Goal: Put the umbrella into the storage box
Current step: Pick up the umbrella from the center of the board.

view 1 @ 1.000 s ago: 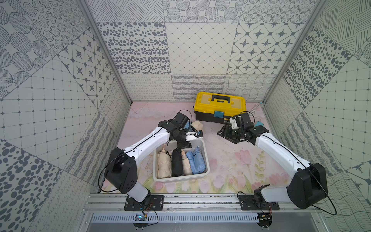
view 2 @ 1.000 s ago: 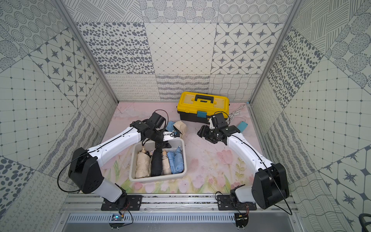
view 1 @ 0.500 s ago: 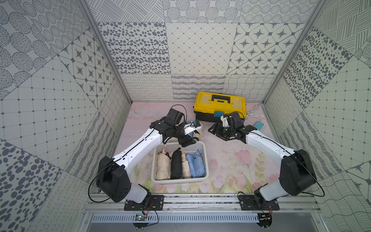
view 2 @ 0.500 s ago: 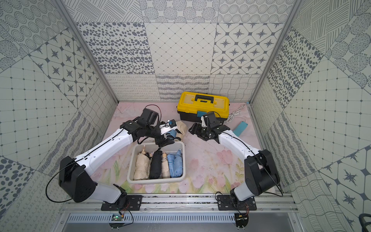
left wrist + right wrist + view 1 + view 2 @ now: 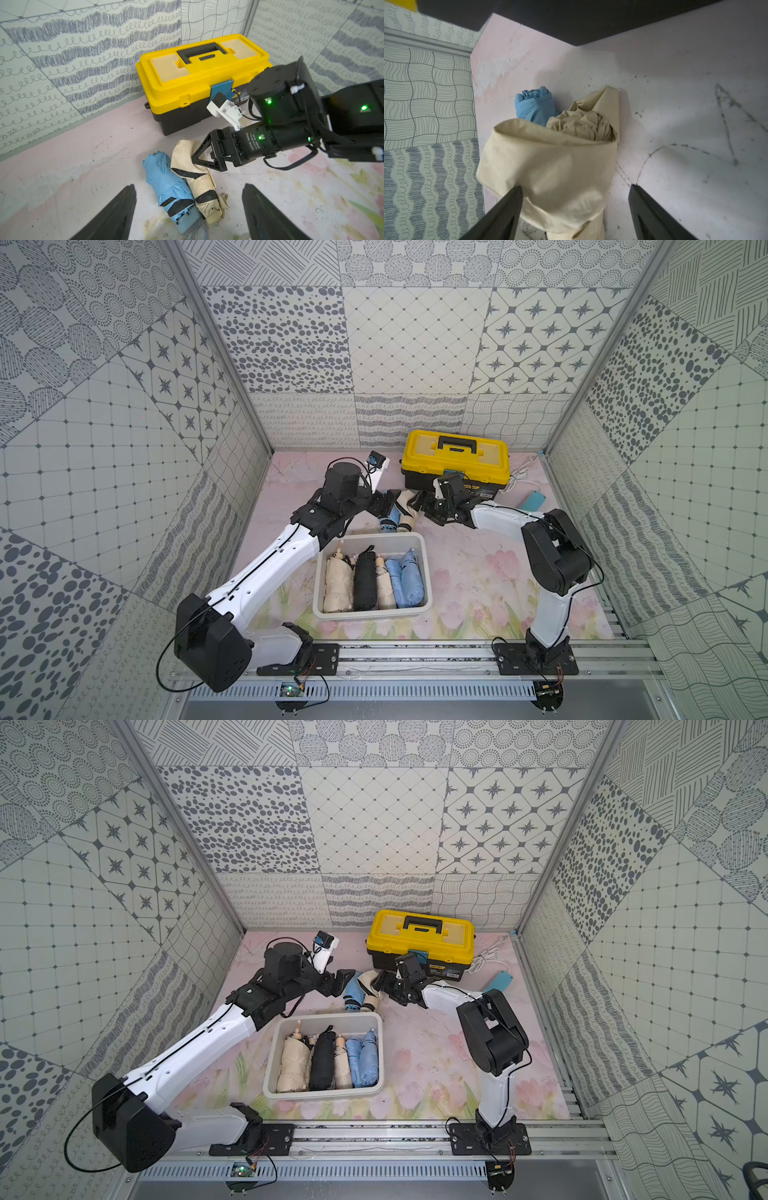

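Observation:
My right gripper has the cloth lying off-centre between its fingers, so it needs to move toward the blue umbrella next, farther over the cream umbrella's far end (image 5: 405, 498) (image 5: 568, 164), and close.
Two folded umbrellas lie side by side on the table behind the storage box (image 5: 370, 616) (image 5: 324, 1096): a blue umbrella (image 5: 392, 516) (image 5: 166, 182) (image 5: 535, 106) and a cream umbrella (image 5: 406, 514) (image 5: 195, 166) (image 5: 550, 162). The white box holds several folded umbrellas, cream, black and blue. My left gripper (image 5: 384, 506) (image 5: 189, 187) hangs open just left of the pair, with both umbrellas ahead of its fingers. My right gripper (image 5: 417, 504) (image 5: 575, 187) stands open astride the far end of the cream umbrella, one finger against the cloth and the other apart from it.
A yellow-lidded black toolbox (image 5: 455, 452) (image 5: 199, 70) stands at the back, close behind the right gripper. A white cable (image 5: 519, 479) and a teal flat object (image 5: 534, 502) lie to its right. Patterned walls close in three sides.
Both grippers have opened wider. The right arm has swung left to the cream umbrella's end. The left gripper has drawn back from over the box's rear edge to beside the two umbrellas.

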You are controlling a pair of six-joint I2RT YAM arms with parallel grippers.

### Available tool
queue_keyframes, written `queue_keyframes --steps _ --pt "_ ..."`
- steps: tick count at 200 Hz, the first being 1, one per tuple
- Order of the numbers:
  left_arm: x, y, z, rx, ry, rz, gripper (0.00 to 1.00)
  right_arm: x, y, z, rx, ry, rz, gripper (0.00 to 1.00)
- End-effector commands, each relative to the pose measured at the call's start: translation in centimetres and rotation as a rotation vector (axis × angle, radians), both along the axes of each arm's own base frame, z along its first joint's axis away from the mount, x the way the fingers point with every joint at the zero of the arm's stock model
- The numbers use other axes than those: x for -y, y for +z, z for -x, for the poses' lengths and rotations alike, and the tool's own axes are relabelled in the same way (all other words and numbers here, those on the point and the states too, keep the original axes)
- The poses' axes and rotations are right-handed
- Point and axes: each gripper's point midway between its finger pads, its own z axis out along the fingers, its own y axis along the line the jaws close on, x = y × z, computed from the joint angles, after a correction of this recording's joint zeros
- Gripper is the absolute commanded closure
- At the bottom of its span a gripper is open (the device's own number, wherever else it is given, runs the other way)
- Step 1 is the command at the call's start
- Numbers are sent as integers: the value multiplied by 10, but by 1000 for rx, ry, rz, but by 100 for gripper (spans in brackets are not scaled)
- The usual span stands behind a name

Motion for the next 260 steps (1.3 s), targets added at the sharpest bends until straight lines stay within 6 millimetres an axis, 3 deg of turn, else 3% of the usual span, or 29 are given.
queue_keyframes --steps 1,41,100,171,201,224,260 --pt "-24 32 -11 57 183 154 14 -9 3 -20 38 -23 -10 16" --pt "-32 35 -8 62 207 164 14 -24 -17 -21 -4 13 7 24" --pt "-39 39 -3 76 218 169 14 -25 -51 -11 -81 10 84 35" --pt "-48 44 10 96 230 169 14 -18 -86 -5 -155 11 184 34" --pt "-53 46 15 103 243 170 14 -14 -93 -2 -155 19 237 33" --pt "-56 48 19 110 252 175 15 -13 -100 2 -170 31 245 40" --pt "-60 50 25 114 259 190 15 -20 -84 0 -147 45 174 50"
